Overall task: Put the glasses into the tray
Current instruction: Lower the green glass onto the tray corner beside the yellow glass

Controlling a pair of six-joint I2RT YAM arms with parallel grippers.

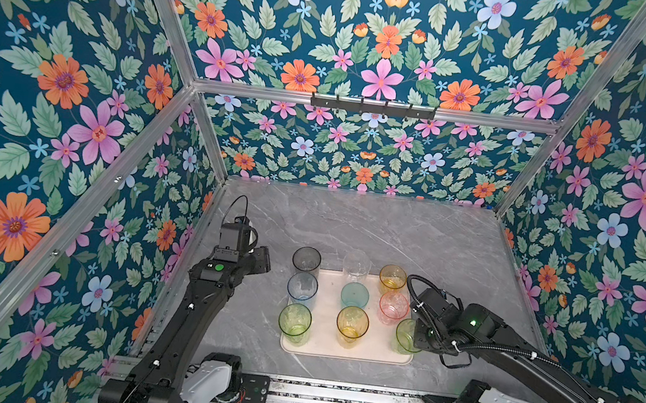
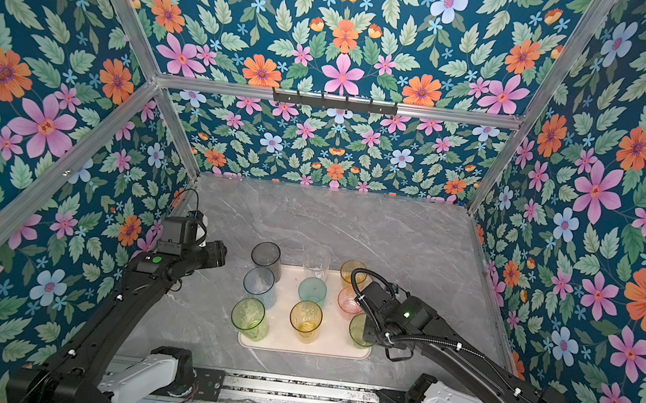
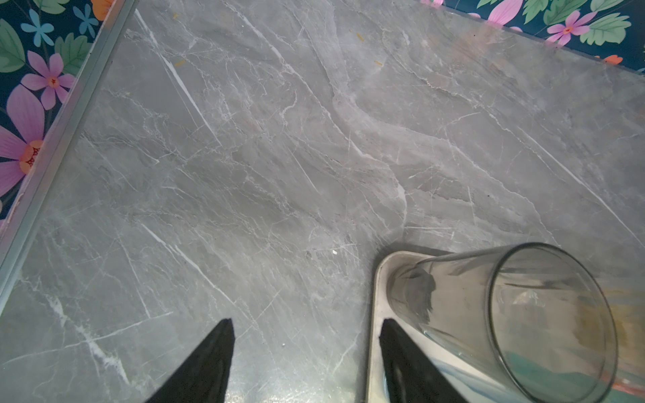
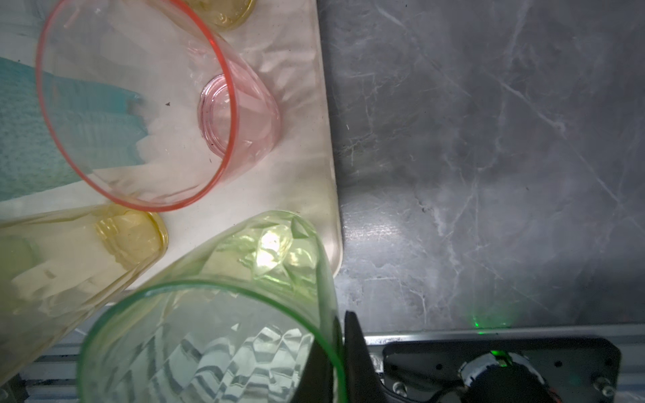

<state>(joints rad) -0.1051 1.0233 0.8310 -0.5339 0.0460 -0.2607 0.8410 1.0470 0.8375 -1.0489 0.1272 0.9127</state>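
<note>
The robot should move its right gripper down toward the yellow glass and release the green glass on the tray's near corner (image 1: 391,348) (image 4: 260,208) by the pink glass, since that spot is empty.
Several tinted glasses stand in rows on the pale pink tray (image 1: 320,348) (image 2: 278,343). My right gripper (image 4: 342,314) is shut on the rim of the green glass (image 1: 403,338) (image 4: 223,314), one finger inside and one outside. That glass's base lies over the tray's front right corner, beside the pink glass (image 1: 393,306) (image 4: 139,104) and a yellow glass (image 1: 352,324). My left gripper (image 3: 306,321) (image 1: 264,260) hangs open and holds nothing, left of the tray's far left corner. The smoky grey glass (image 1: 306,259) (image 3: 488,314) stands just beside it.
The tray rests on a grey marble table (image 1: 393,228). Aluminium frame posts (image 1: 211,143) and flowered walls close the sides and back. A metal rail (image 1: 331,396) runs along the front edge. Bare marble lies behind the tray.
</note>
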